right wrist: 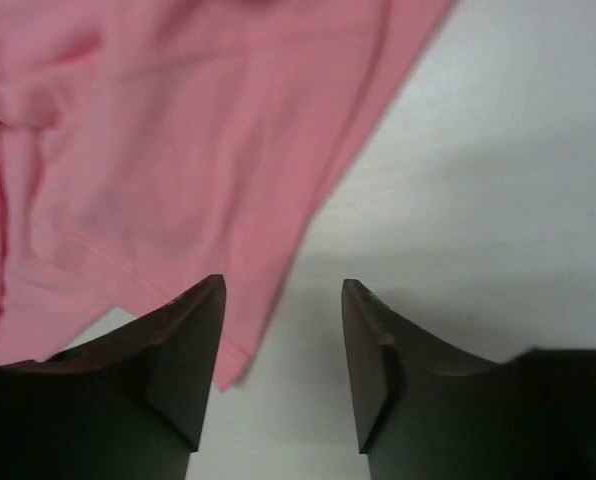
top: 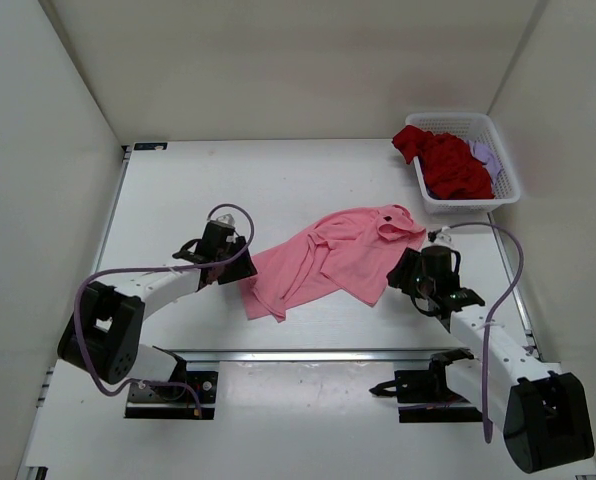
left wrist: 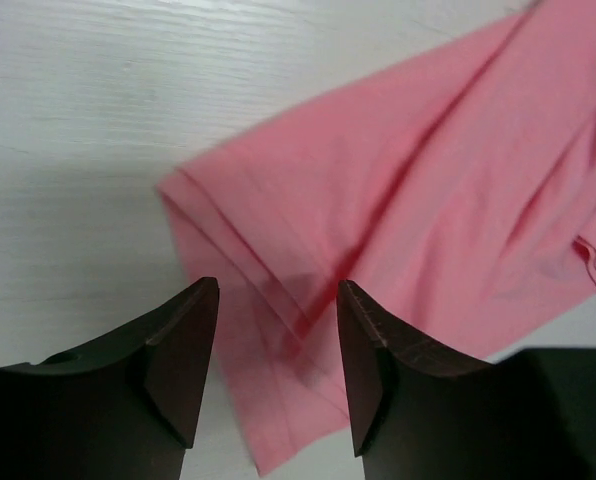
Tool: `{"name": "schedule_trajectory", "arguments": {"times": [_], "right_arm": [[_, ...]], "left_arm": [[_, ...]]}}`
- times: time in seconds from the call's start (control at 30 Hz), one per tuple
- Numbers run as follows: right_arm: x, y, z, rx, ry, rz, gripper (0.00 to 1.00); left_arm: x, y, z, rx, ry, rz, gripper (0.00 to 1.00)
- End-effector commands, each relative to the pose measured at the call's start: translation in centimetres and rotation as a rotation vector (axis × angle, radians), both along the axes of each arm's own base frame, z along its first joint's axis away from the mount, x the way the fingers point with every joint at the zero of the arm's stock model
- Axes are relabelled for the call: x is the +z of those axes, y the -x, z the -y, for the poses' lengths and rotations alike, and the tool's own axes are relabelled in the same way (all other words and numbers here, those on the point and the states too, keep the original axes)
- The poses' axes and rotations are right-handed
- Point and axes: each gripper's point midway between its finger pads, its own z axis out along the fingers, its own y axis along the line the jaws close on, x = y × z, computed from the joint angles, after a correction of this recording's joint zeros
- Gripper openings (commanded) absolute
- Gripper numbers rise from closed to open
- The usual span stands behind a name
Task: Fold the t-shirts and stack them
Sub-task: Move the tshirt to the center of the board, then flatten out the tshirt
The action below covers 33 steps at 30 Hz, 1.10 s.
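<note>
The fold of sleeve hem by the t-shirt's far corner lies outward and below my left gripper, which moves outward and lowers onto it next.
A pink t-shirt lies crumpled and partly spread on the middle of the white table. My left gripper is at its left end. In the left wrist view it stands open, with a folded corner of the pink t-shirt lying flat on the table between and beyond the fingers. My right gripper is at the shirt's right edge. It is open over bare table, with the pink hem just beside its left finger. A dark red t-shirt and a lavender t-shirt sit bunched in the basket.
The white mesh basket stands at the back right corner, near the right wall. White walls close in the table on the left, back and right. Both arm bases sit on a rail along the near edge.
</note>
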Motion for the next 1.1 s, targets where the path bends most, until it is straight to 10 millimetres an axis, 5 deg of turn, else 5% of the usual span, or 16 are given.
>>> {"name": "schedule_trajectory", "arguments": {"times": [0.0, 0.3, 0.6, 0.73, 0.9, 1.07], "right_arm": [[-2.4, 1.7, 0.7, -0.076, -0.066, -0.053, 0.50], [-4.4, 3.0, -3.4, 0.057, -0.127, -0.129, 0.50], [-6.0, 6.1, -4.4, 0.085, -0.127, -0.215, 0.44], [-7.1, 5.8, -4.7, 0.103, -0.135, -0.230, 0.26], [-4.8, 1.5, -4.9, 0.125, -0.084, -0.151, 0.01], [0.2, -0.9, -5.6, 0.172, -0.051, -0.021, 0.00]], "left_arm": [[0.9, -1.9, -0.7, 0.079, 0.027, 0.075, 0.62], [-0.7, -4.0, 1.1, 0.071, 0.071, 0.018, 0.44], [0.6, -7.4, 2.8, 0.077, 0.136, 0.064, 0.04], [1.5, -9.0, 2.6, 0.100, 0.141, 0.090, 0.00], [4.0, -11.2, 2.6, 0.111, 0.177, 0.136, 0.00], [8.5, -14.1, 2.4, 0.101, 0.182, 0.228, 0.00]]}}
